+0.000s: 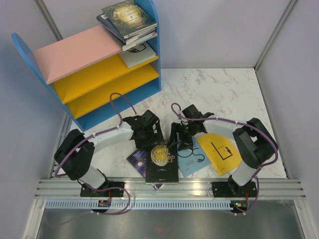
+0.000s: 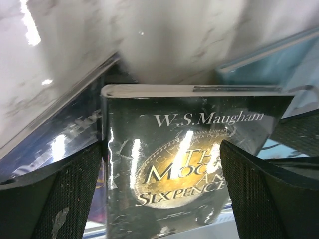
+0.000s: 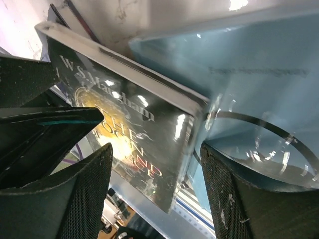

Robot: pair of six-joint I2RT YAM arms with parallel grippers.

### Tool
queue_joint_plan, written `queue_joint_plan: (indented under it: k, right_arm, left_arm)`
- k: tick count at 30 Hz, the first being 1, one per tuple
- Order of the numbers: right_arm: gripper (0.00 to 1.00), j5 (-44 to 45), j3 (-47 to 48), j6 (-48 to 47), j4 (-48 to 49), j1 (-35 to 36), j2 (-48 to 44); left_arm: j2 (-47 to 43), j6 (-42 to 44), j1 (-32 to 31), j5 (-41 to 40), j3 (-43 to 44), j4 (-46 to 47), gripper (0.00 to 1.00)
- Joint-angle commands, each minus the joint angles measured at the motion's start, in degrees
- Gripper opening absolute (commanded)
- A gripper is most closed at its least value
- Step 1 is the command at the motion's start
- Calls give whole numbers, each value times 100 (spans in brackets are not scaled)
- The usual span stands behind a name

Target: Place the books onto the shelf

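Observation:
Next, my right gripper tilts sideways and brings its open fingers around the black book's edge point(image 1: 177, 151) point(image 3: 186, 151) by the pale blue book, which already lies between them.
A black book with gold lettering point(image 1: 162, 162) point(image 2: 184, 149) point(image 3: 134, 129) lies at the table's near edge, partly over a purple book point(image 1: 136, 158) and beside a pale blue book point(image 1: 192, 160) point(image 3: 249, 79). A yellow book point(image 1: 219, 152) lies further right. My left gripper point(image 1: 149, 133) point(image 2: 162, 199) is open at the black book's far edge, its fingers point(image 2: 75, 194) over the cover's two sides. My right gripper point(image 1: 180, 139) point(image 3: 157, 194) is open over that book's right edge, one finger point(image 3: 239, 199) above the pale blue book. The shelf point(image 1: 75, 52) stands at the far left with several books point(image 1: 130, 20) stacked on its top board.
A pale book point(image 1: 137, 56) lies on the shelf's upper yellow board. An aluminium rail point(image 1: 169, 189) runs along the near edge under the black book's overhanging corner. Grey walls close in the marble table point(image 1: 219, 94) on three sides.

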Motion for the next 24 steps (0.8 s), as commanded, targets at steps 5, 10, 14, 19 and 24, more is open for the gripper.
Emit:
queue_joint_plan:
  k: [5, 10, 14, 19, 24]
  right_arm:
    - [75, 17, -530, -69, 366, -135, -314]
    - [75, -185, -1189, 396, 1042, -135, -569]
    - [73, -510, -1848, 1064, 2148, -135, -762]
    - [70, -598, -2455, 1645, 3485, -126, -921]
    - [62, -607, -2798, 2269, 4531, -126, -1052]
  left_arm:
    - [-325, 270, -42, 292, -148, 385, 100]
    - [-1125, 33, -51, 563, -1123, 691, 100]
    - [-1688, -248, -50, 1134, -1975, 1701, 100]
    - [-1759, -687, -51, 1890, -2837, 3151, 100]
    - [-1601, -890, -42, 2207, -3233, 4102, 100]
